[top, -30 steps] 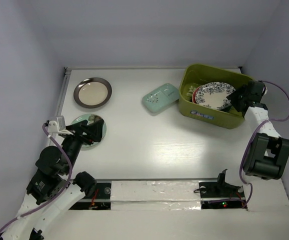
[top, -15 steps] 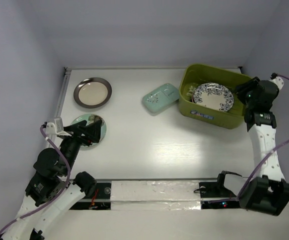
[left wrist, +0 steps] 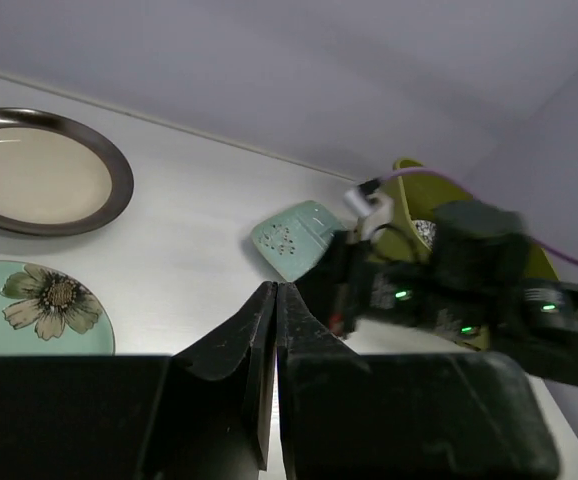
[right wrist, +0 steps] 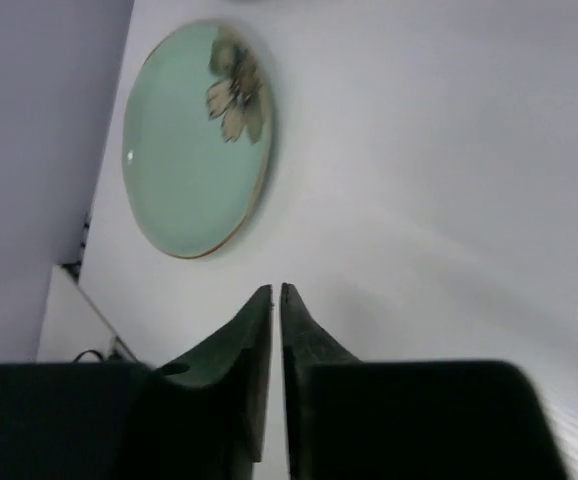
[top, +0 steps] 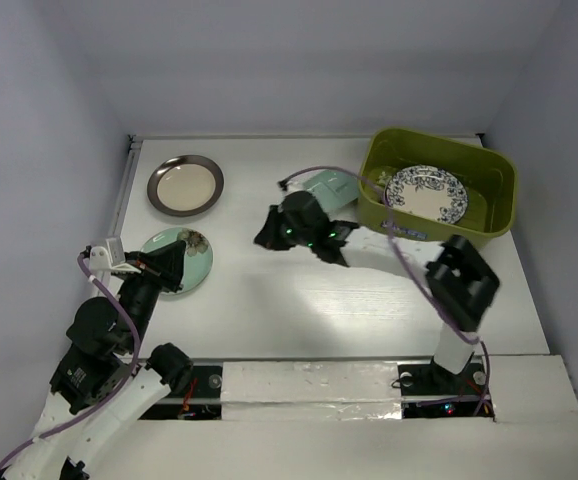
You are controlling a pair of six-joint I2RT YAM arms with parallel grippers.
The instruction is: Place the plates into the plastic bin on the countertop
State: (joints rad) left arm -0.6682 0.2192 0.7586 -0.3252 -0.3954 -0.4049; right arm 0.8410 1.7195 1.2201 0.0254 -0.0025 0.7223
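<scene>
The mint round plate's facing rim [top: 211,263] [right wrist: 260,182] is uncovered, so my right gripper should first open and lower toward the left in the top view to get onto it.
Inside the olive-green plastic bin [top: 497,205] lies a blue-floral white plate [top: 426,192]. On the white countertop [top: 269,300] rest a mint round plate [top: 187,262] [right wrist: 194,140] with a flower, a metal-rimmed cream plate [top: 185,184] [left wrist: 39,175] and a mint rectangular plate [top: 331,186] [left wrist: 297,238]. My left gripper [top: 169,264] [left wrist: 276,288] hovers over the mint round plate's left edge, shut and empty. My right gripper [top: 265,238] [right wrist: 276,290] reaches to mid-counter, pointing left toward the mint round plate, jaws together with nothing in them. The right arm partly hides the rectangular plate.
A metal rail [top: 124,190] runs along the counter's left edge. White walls close in the back and both sides. The right arm [top: 459,285] stretches across the counter in front of the bin. A taped strip [top: 309,390] lies at the near edge.
The right arm left the bin and swung left to mid-counter, its jaws closing. The left gripper's jaws closed above the mint round plate.
</scene>
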